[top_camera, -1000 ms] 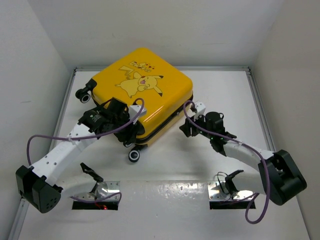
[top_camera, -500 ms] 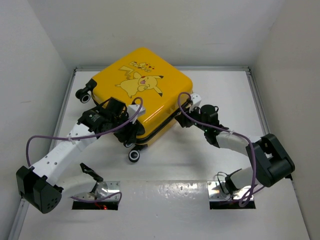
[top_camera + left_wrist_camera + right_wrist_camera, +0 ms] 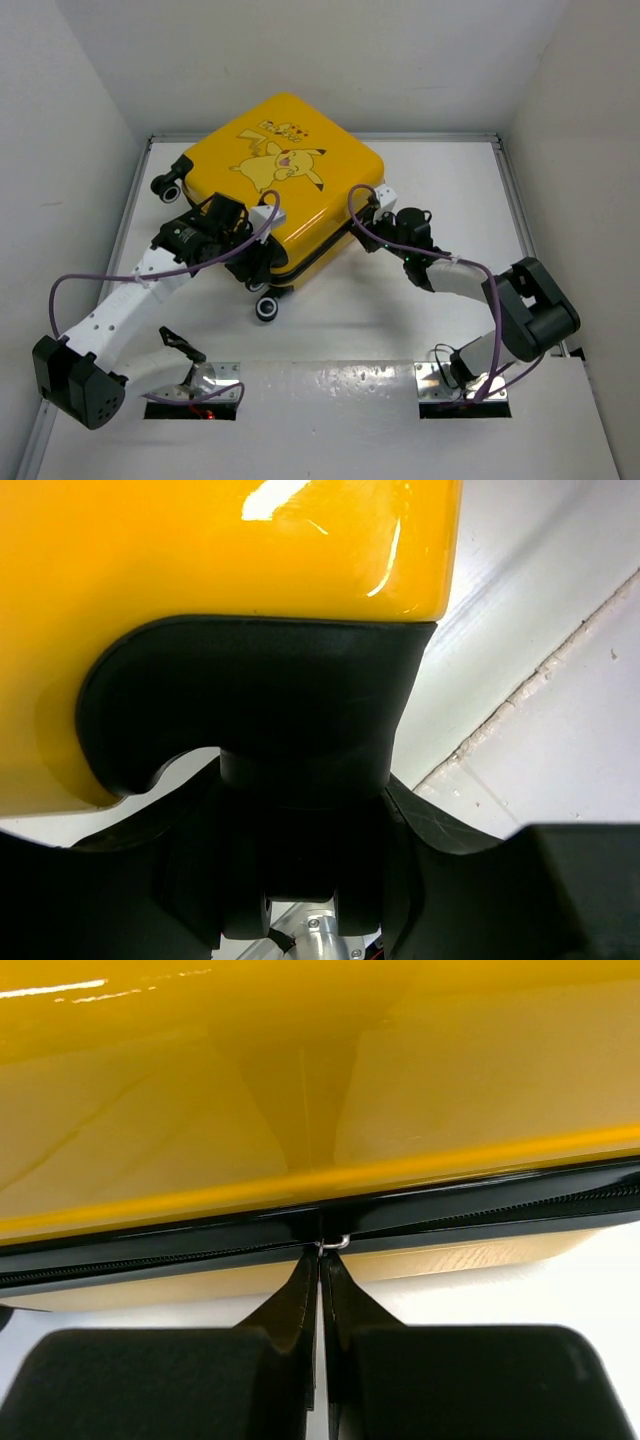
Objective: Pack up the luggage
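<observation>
My left gripper moves the luggage's clamped wheel outward and to the left in the top view next, holding the luggage while my right gripper holds the zipper pull.
The luggage, a yellow hard-shell suitcase with a Pikachu print, lies flat and closed at the back of the table. My left gripper is at its near left corner. In the left wrist view the black wheel mount under the yellow shell sits clamped between my fingers. My right gripper presses against the right side seam. In the right wrist view its tips are shut on the small metal zipper pull on the black zipper line.
A black wheel juts out toward the near edge and another wheel sticks out at the left. White walls close in the table on three sides. Metal plates lie at the arm bases.
My right gripper moved left up to the suitcase's side seam and closed on the zipper pull. The left arm stayed on the corner, barely shifting.
</observation>
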